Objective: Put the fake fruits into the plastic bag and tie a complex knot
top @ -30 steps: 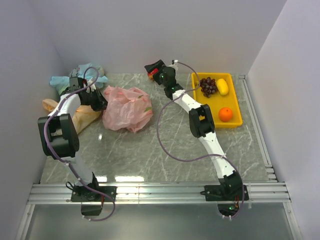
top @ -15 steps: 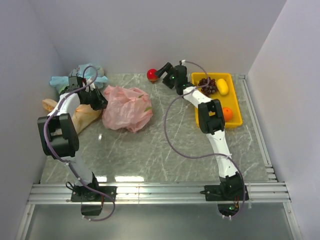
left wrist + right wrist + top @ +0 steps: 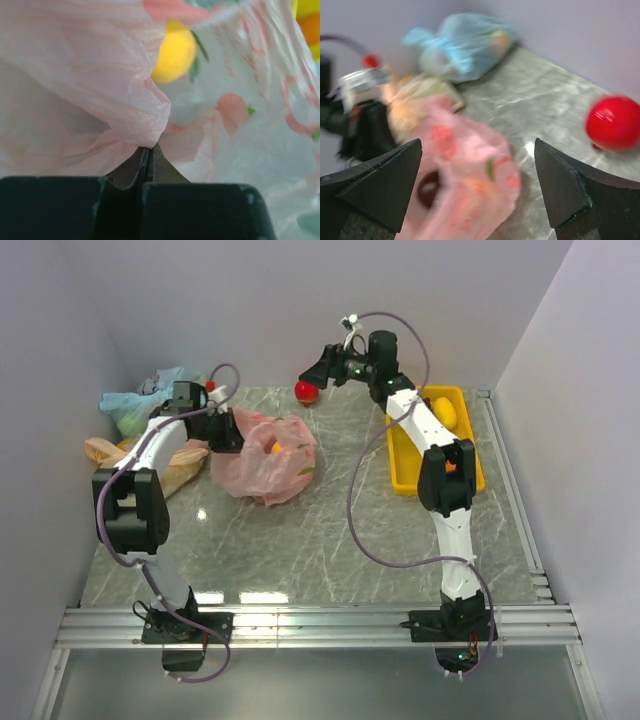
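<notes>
Next I should bring my right gripper from beside the red fruit down and back onto the bag's edge facing the yellow tray (image 3: 511,200), since that edge lies unheld.
The salmon-pink plastic bag (image 3: 275,458) lies at mid-left on the table. My left gripper (image 3: 230,430) is shut on a fold of its left edge, shown close up in the left wrist view (image 3: 148,148). A yellow-orange fruit (image 3: 275,447) shows inside the bag (image 3: 85,90), and it also shows in the left wrist view (image 3: 172,50). The red round fruit (image 3: 306,391) lies on the table by the back wall. My right gripper (image 3: 313,374) is open and empty just above and beside it. In the right wrist view the red fruit (image 3: 614,123) is right of my open gripper (image 3: 477,187), with the bag (image 3: 470,185) below.
A yellow tray (image 3: 404,466) at the right holds a yellow fruit (image 3: 444,412); the right arm hides the rest of it. The blue-green tied bag (image 3: 130,405) and the peach tied bag (image 3: 170,468) lie at the far left. The walls are close behind.
My right gripper let go of the red fruit, which now lies on the table, and the arm has swung up and right. My left gripper pulled the bag's edge rightward.
</notes>
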